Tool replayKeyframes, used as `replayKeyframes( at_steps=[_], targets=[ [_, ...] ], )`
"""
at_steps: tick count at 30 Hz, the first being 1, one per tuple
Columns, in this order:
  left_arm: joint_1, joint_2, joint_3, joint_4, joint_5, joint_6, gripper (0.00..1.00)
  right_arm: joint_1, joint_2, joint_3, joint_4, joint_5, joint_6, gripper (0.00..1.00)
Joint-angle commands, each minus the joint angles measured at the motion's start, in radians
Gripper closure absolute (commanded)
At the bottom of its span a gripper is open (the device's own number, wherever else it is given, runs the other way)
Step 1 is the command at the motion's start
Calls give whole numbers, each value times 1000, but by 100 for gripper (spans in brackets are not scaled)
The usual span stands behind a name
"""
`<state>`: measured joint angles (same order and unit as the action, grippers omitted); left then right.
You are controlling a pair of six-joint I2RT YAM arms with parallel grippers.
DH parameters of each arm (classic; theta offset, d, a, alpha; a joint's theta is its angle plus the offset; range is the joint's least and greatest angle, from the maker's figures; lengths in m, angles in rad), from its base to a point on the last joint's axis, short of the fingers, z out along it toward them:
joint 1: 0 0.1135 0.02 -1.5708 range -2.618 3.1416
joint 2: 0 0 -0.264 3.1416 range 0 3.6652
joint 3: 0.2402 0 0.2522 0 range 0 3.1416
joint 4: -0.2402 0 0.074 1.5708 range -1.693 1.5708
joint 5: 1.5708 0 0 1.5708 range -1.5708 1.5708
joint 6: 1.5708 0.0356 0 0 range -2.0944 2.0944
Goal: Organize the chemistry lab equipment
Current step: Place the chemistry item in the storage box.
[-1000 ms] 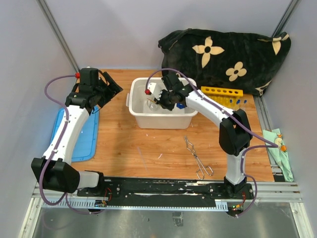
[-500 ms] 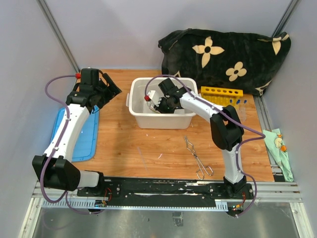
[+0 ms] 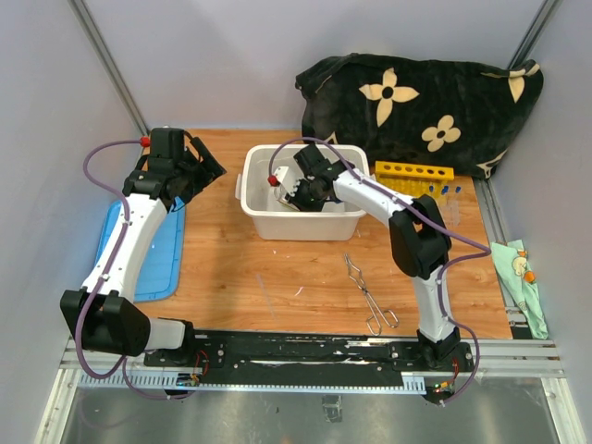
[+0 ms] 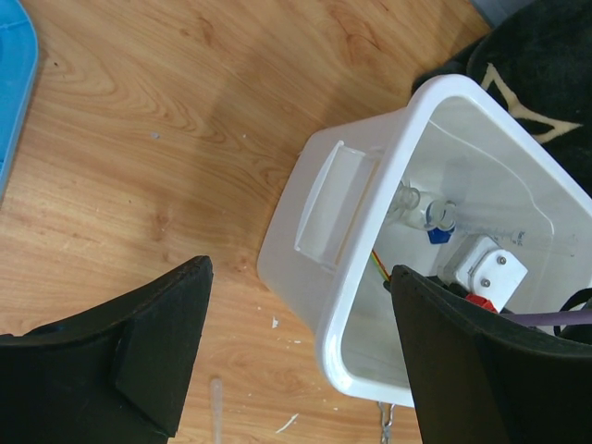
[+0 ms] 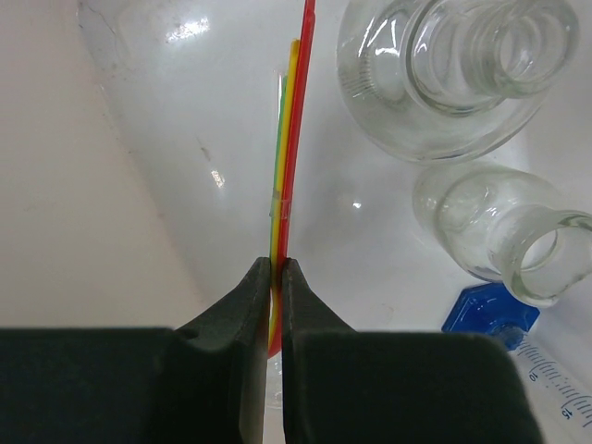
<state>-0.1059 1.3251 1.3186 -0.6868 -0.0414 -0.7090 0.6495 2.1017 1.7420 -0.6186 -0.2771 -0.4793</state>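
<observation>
My right gripper lowers to the bottom of the tub beside the glass beakers next and releases the bundle of thin rods there, since that bottom is clear.
My right gripper (image 3: 294,194) is down inside the white tub (image 3: 254,208), shut on a bundle of thin rods (image 5: 289,139), red, yellow and green, held between its jaws (image 5: 276,277). Two small glass beakers (image 5: 462,65) and a blue-capped clear tube (image 5: 490,310) lie on the tub floor beside it. My left gripper (image 3: 208,171) is open and empty, above the table left of the tub; in its wrist view it (image 4: 298,277) looks down on the tub's corner (image 4: 370,277). The yellow holed rack (image 3: 413,172) stands right of the tub. Metal tongs (image 3: 368,294) lie on the table in front.
The black flowered cloth (image 3: 421,111) is piled at the back right. A blue lid (image 3: 162,250) lies flat at the left under my left arm. A green cloth (image 3: 518,268) lies off the table's right edge. A thin clear stick (image 4: 215,407) lies on the wood.
My right gripper has moved down inside the tub with the rods in it, and its elbow has swung left. The left arm has not moved.
</observation>
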Motion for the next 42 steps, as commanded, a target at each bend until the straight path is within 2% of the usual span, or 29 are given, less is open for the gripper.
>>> replayKeyframes(
  at_steps=[1, 23, 33, 42],
  targets=[
    [13, -1, 33, -7, -8, 20, 17, -7, 29, 16, -24, 18, 13, 97],
    [13, -48, 3, -30, 3, 25, 17, -10, 75, 16, -17, 47, 22, 94],
    [14, -65, -8, -33, 12, 20, 16, -15, 67, 12, -18, 47, 32, 79],
    [14, -76, -18, -33, 18, 15, 16, -16, 11, 25, -41, 45, 55, 75]
  ],
)
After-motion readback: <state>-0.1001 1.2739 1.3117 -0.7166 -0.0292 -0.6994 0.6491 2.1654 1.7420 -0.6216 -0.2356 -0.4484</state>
